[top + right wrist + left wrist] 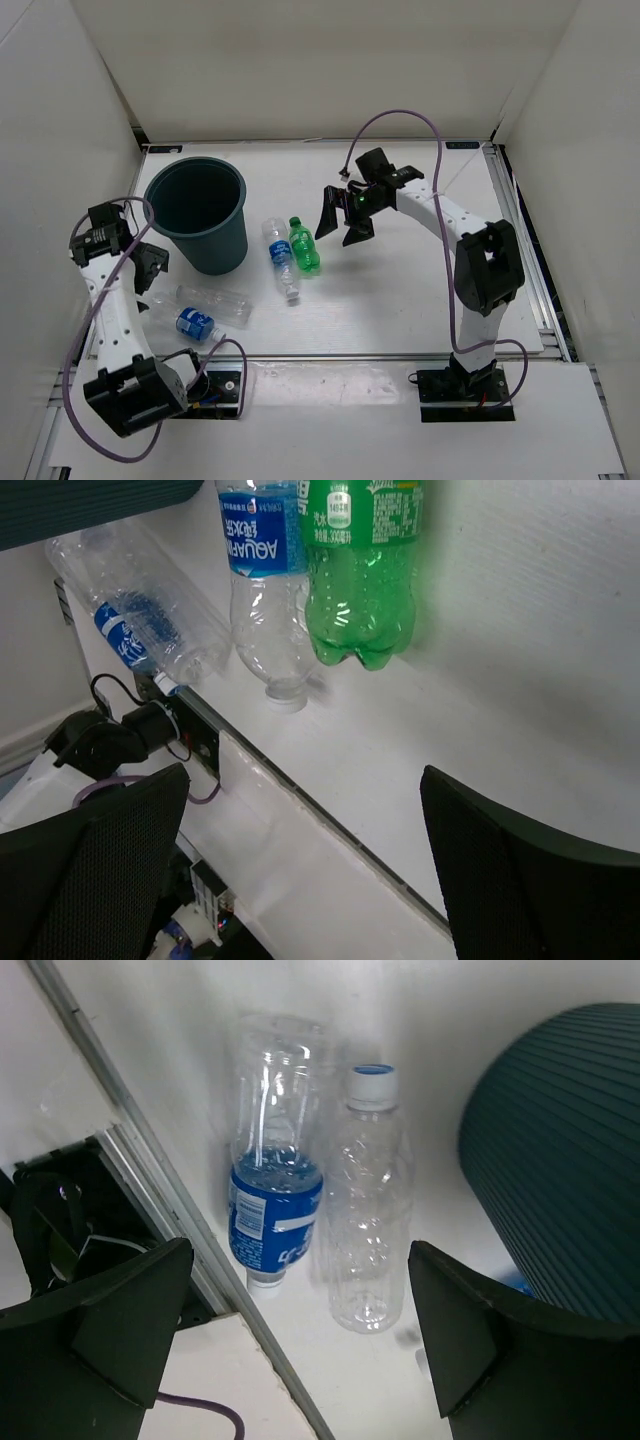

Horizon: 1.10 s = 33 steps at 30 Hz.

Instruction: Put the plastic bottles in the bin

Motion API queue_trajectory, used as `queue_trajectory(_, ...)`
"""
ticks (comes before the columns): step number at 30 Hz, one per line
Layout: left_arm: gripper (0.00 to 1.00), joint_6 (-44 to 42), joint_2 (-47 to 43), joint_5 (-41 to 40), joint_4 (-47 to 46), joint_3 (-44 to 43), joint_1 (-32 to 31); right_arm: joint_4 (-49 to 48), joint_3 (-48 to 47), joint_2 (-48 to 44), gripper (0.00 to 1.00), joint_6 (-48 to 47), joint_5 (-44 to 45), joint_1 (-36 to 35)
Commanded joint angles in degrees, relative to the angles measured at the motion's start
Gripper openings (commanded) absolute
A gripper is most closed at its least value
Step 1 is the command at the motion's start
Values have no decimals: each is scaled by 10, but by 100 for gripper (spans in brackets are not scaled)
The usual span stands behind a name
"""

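The green bottle is the nearest one to my right gripper. I will next move my right gripper down and to the left in the top view, onto the green bottle's label (304, 244) (362, 516).
The dark teal bin (200, 215) stands upright at the back left; its wall shows in the left wrist view (560, 1160). A green bottle (304, 246) and a clear blue-labelled bottle (280, 258) lie side by side right of it, both also in the right wrist view, green (362, 570) and clear (262, 570). Two more clear bottles lie at the front left: one blue-labelled (195, 323) (275, 1180), one unlabelled with a blue cap (222, 303) (368, 1200). My left gripper (150, 268) (300, 1340) is open and empty above them. My right gripper (342, 228) (305, 850) is open and empty, raised just right of the green bottle.
White walls close the table in at the left, back and right. A metal rail (400, 355) (170, 1200) runs along the table's near edge, with the arm bases and purple cables (400, 115) beyond it.
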<state>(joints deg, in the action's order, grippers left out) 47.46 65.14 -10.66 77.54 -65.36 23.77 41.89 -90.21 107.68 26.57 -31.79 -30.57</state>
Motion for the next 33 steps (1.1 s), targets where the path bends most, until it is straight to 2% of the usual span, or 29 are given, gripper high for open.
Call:
queue_trajectory(1,100,-20,-60,5,44,-30,-21,-50,19,-22,100,-20,8,-5)
queue_trajectory(5,100,-70,-117,5,44,-84,-27,-57,8,-12,100,-20,8,-5)
queue_trajectory(9,100,-82,-130,15,44,-136,-43,-57,-23,24,100,-20,20,-5)
queue_trajectory(14,100,-104,-116,111,44,-134,-43,-14,-115,102,100,-34,31,-5)
queue_trajectory(17,100,-109,-103,146,44,-127,-43,-7,-135,130,100,-48,43,-17)
queue_trajectory(31,100,-120,-64,164,38,-135,-49,-1,-191,228,100,-49,35,-50)
queue_trajectory(33,100,-120,-59,169,38,-135,-49,-1,-191,235,97,-37,29,-50)
